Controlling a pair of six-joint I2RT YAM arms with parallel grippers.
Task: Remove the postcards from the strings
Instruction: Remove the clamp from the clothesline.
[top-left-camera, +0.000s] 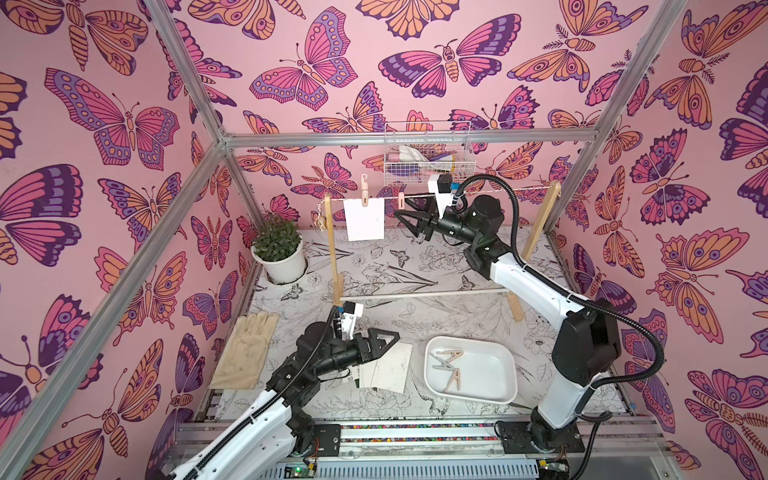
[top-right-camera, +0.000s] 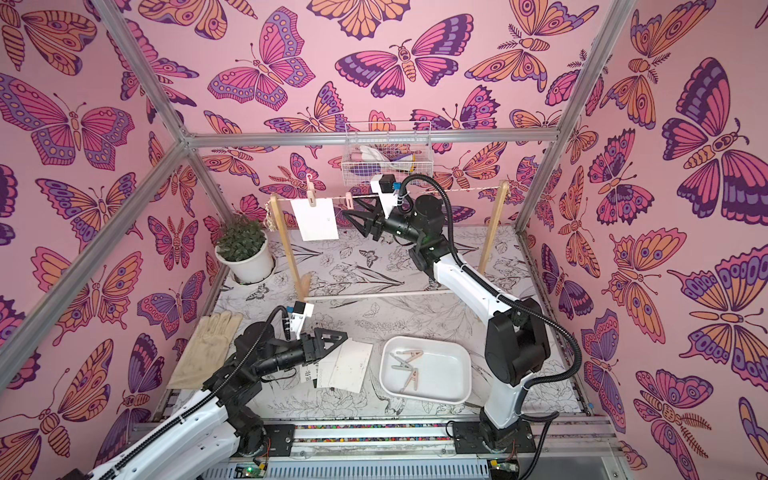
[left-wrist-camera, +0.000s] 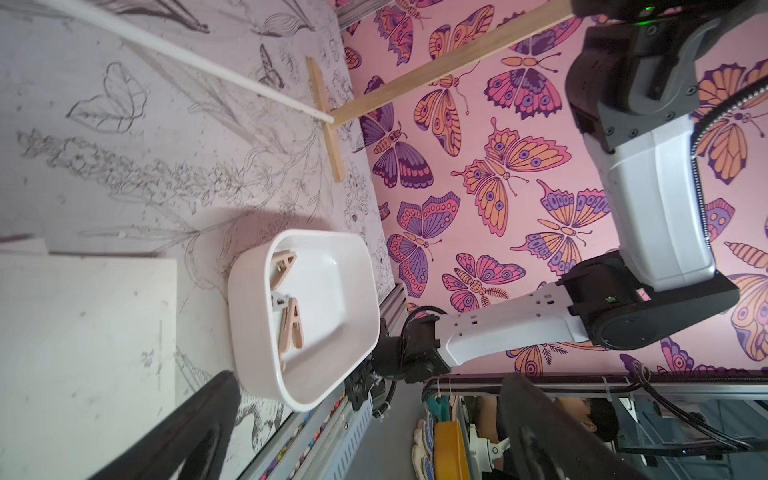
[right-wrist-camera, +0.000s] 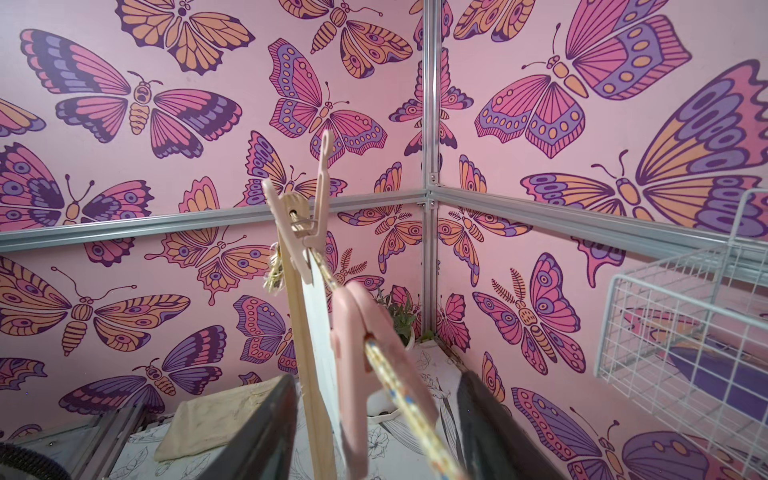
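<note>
The pink clothespin's spread legs already hang between the open fingers of my right gripper, so I will nudge it toward the hanging postcard and close it on those legs.
One white postcard (top-left-camera: 364, 220) (top-right-camera: 316, 219) hangs from the string (top-left-camera: 498, 191) (right-wrist-camera: 399, 386), held by a beige clothespin (top-left-camera: 365, 190) (right-wrist-camera: 299, 224). Edge-on, the postcard (right-wrist-camera: 320, 332) shows in the right wrist view. Just right of it a pink clothespin (top-left-camera: 401, 200) (right-wrist-camera: 365, 332) sits on the string with no card under it. My right gripper (top-left-camera: 402, 208) (top-right-camera: 351, 206) (right-wrist-camera: 378, 378) is open, its jaws standing either side of this pin without touching it. Low over a stack of postcards (top-left-camera: 388, 368) (top-right-camera: 347, 365) (left-wrist-camera: 83, 332) on the table, my left gripper (top-left-camera: 392, 340) (top-right-camera: 343, 338) (left-wrist-camera: 370, 378) is open and empty.
A white tray (top-left-camera: 513, 374) (left-wrist-camera: 249, 299) with several clothespins lies front right of the stack. A beige glove (top-left-camera: 245, 353) lies at the left, a potted plant (top-left-camera: 282, 257) in the back left corner. A wire basket (top-left-camera: 428, 153) hangs above the wooden rack (top-left-camera: 540, 224).
</note>
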